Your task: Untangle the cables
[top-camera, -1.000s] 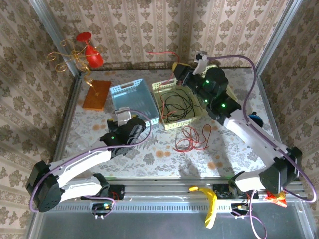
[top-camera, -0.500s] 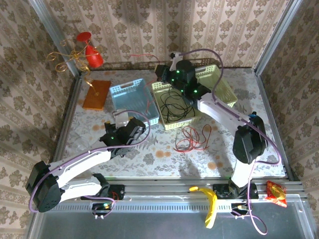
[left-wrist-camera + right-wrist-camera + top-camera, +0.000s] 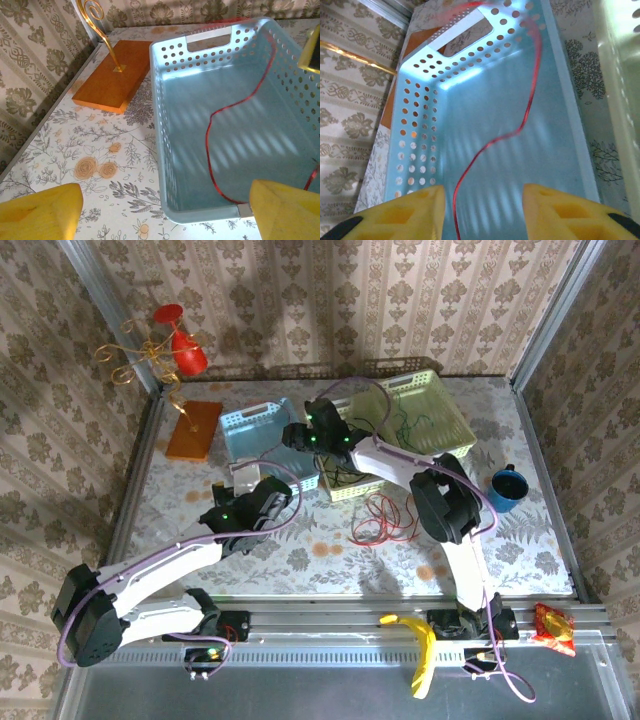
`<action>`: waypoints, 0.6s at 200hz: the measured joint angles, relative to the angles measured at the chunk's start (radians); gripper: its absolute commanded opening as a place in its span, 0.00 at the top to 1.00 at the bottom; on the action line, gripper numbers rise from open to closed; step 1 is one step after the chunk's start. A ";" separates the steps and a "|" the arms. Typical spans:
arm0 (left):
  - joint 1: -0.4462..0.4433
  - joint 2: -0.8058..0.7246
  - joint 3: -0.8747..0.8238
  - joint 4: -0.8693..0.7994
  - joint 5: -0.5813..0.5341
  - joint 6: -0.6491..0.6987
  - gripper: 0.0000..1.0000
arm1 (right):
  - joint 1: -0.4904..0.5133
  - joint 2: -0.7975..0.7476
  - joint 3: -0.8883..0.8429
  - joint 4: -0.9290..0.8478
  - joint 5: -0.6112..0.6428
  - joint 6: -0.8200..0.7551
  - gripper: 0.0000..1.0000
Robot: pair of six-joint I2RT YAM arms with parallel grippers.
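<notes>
My right gripper moves back past the black cable's basket and down onto the loose red bundle (image 3: 384, 520) next, because most of the red cable still lies there.
The red cable (image 3: 385, 515) lies mostly as a loose bundle on the table, and one strand (image 3: 212, 130) snakes across the floor of the blue basket (image 3: 240, 420). My right gripper (image 3: 297, 435) hangs open over that basket; the red strand (image 3: 527, 107) runs loose between its yellow fingers (image 3: 405, 212), close to the left one. My left gripper (image 3: 162, 212) is open wide at the blue basket's (image 3: 157, 125) near corner, holding nothing. The black cable (image 3: 350, 465) is coiled in the near yellow-green basket (image 3: 360, 492). The green cable (image 3: 405, 425) lies in the far one (image 3: 415, 382).
A wooden base with a gold wire stand (image 3: 193, 430) sits left of the blue basket, with a red wine glass above it. A blue cup (image 3: 508, 485) stands at the right. A banana (image 3: 420, 650) and a snack packet (image 3: 552, 625) lie on the front rail.
My right arm swung left from the yellow-green baskets to over the blue basket, trailing the red strand, and its jaws opened. The left arm stayed put.
</notes>
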 measured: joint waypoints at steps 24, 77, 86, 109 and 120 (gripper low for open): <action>0.001 0.000 0.000 0.048 0.035 0.059 0.12 | -0.001 -0.147 -0.115 -0.003 0.032 -0.022 0.51; -0.001 0.104 0.010 0.292 0.310 0.252 0.12 | -0.005 -0.550 -0.387 -0.026 0.187 -0.123 0.50; -0.009 0.149 0.022 0.325 0.368 0.283 0.12 | -0.010 -0.609 -0.434 -0.056 0.213 -0.134 0.50; -0.051 0.281 0.077 0.397 0.515 0.366 0.12 | -0.036 -0.723 -0.541 -0.166 0.262 -0.153 0.50; -0.074 0.337 0.111 0.416 0.568 0.399 0.11 | -0.047 -0.765 -0.599 -0.220 0.276 -0.156 0.50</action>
